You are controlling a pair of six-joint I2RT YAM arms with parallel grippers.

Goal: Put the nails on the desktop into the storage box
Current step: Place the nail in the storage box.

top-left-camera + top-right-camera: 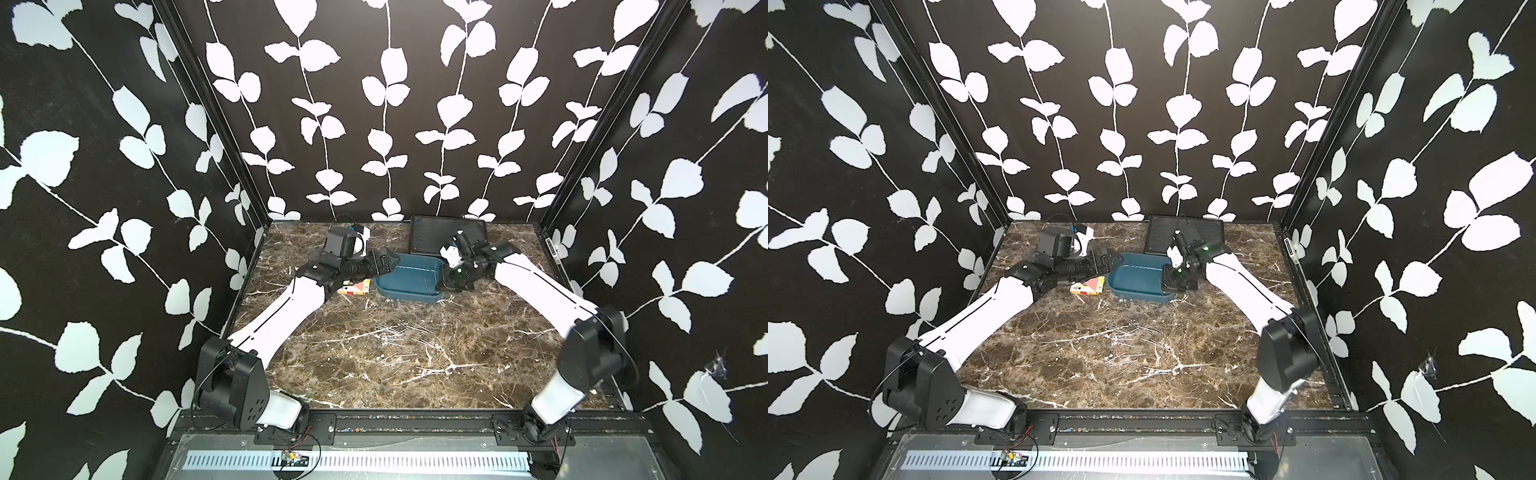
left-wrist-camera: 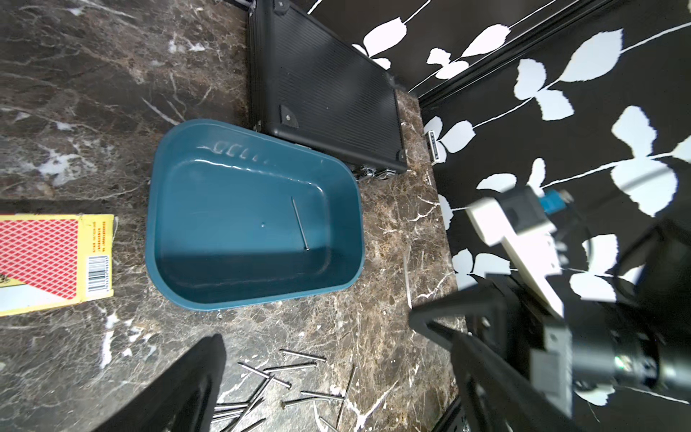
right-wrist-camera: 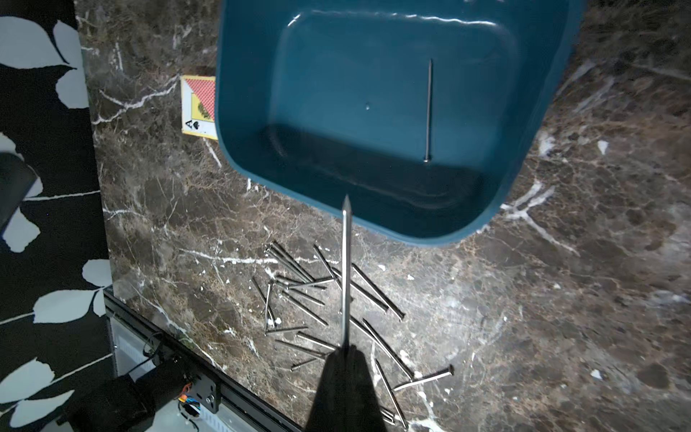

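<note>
The nail in my right gripper only points at the box's rim, and the bottom of the box is below my gripper, past that rim. My right gripper should next move across the rim, go down inside and let go.
The teal storage box point(image 1: 415, 286) point(image 1: 1138, 286) sits on the desktop point(image 1: 374, 382) toward the back, with one nail point(image 2: 300, 223) point(image 3: 429, 108) lying inside it. Several nails point(image 1: 405, 332) point(image 1: 1129, 332) point(image 2: 276, 377) point(image 3: 299, 295) lie scattered on the marble in front of it. My right gripper point(image 3: 346, 349) point(image 1: 446, 286) hovers at the box's right near corner, shut on a single nail point(image 3: 346, 269) whose tip points at the box's rim. My left gripper point(image 2: 316, 329) point(image 1: 386, 262) is open and empty, above the box's left end.
A black ribbed case point(image 1: 440, 237) point(image 2: 329, 93) lies right behind the box against the back wall. A small orange-white card box point(image 1: 355, 287) point(image 2: 45, 258) rests to the box's left, partly under my left arm. Patterned walls enclose three sides.
</note>
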